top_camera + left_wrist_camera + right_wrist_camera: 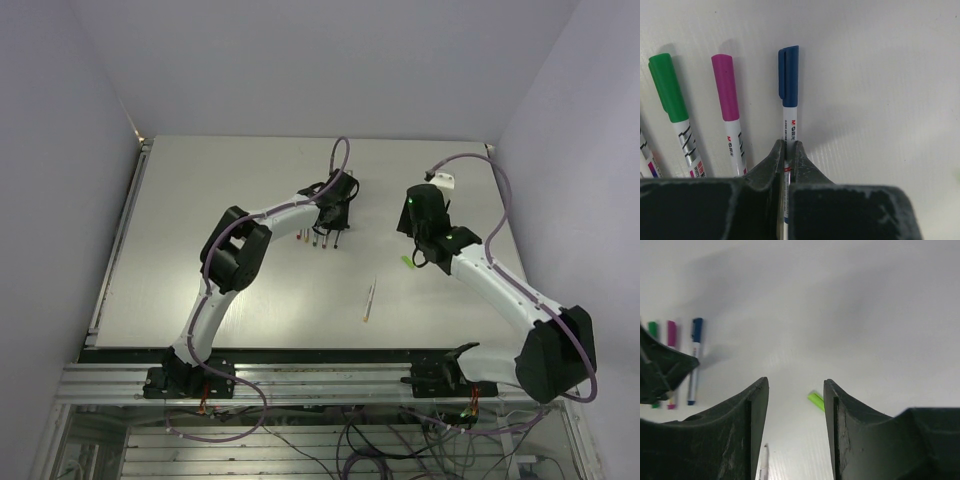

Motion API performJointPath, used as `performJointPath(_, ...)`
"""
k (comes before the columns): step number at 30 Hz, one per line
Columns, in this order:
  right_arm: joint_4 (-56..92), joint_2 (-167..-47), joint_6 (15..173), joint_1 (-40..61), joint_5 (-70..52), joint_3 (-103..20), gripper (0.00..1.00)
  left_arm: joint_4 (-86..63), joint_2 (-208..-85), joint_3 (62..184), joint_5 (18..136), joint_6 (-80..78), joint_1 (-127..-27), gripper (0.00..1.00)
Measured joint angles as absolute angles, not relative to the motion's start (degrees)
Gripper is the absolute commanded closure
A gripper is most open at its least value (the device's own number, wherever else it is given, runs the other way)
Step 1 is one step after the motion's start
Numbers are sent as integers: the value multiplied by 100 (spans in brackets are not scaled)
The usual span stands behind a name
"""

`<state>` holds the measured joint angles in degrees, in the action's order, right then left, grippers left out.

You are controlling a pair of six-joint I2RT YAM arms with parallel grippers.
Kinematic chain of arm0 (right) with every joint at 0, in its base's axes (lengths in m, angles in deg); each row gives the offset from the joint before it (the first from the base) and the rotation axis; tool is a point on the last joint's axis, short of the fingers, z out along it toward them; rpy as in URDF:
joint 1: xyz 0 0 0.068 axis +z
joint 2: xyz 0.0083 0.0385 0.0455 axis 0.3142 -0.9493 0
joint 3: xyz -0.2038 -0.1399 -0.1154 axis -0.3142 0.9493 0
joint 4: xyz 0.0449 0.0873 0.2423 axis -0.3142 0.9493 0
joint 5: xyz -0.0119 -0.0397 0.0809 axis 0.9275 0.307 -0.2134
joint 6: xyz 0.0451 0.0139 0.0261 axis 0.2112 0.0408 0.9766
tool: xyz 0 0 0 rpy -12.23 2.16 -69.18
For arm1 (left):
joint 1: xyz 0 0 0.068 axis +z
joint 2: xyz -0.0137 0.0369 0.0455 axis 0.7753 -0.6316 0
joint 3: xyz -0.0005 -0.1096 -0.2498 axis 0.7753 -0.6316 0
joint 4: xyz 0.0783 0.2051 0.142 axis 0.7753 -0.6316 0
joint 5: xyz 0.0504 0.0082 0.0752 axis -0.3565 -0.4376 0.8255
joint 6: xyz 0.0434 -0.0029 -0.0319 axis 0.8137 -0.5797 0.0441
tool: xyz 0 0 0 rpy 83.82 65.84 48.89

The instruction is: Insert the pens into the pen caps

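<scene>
I will lower my right gripper to the light green cap [407, 262] [816, 401] and turn until the fingers are on either side of it, since it lies slanted below them.
My left gripper [788, 145] is shut on the white barrel of a pen with a blue cap [788, 75] on it, lying on the table. Beside it lie a purple-capped pen [726, 87] and a dark-green-capped pen [667, 87]. In the top view my left gripper [333, 222] sits over this row of capped pens [320, 240]. My right gripper [795, 382] is open and empty above the table. A loose light green cap [816, 401] lies just beyond its right finger. An uncapped pen [369, 300] lies alone near the middle; its tip shows in the right wrist view [764, 462].
The white table [200, 220] has walls on the left, back and right. A metal rail [300, 375] runs along the near edge by the arm bases. The left gripper's black body [660, 370] shows at the left of the right wrist view.
</scene>
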<state>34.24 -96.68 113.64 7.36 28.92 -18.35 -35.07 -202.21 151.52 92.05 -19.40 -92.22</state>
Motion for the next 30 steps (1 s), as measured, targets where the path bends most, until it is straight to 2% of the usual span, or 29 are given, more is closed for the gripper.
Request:
performJointPath(4, 3562, -9954, 11423, 594, 2737, -1795, 53, -3536, -20221, 15152, 9244, -2026, -9200, 79)
performJointPath(15, 3501, -10356, 11445, 309, 2315, -1548, 53, -3658, -20171, 15144, 9296, -2157, -9189, 65)
performJointPath(30, 3479, -10982, 11410, 137, 1782, -1332, 58, -3667, -19135, 14440, 9047, -2246, -9266, 63)
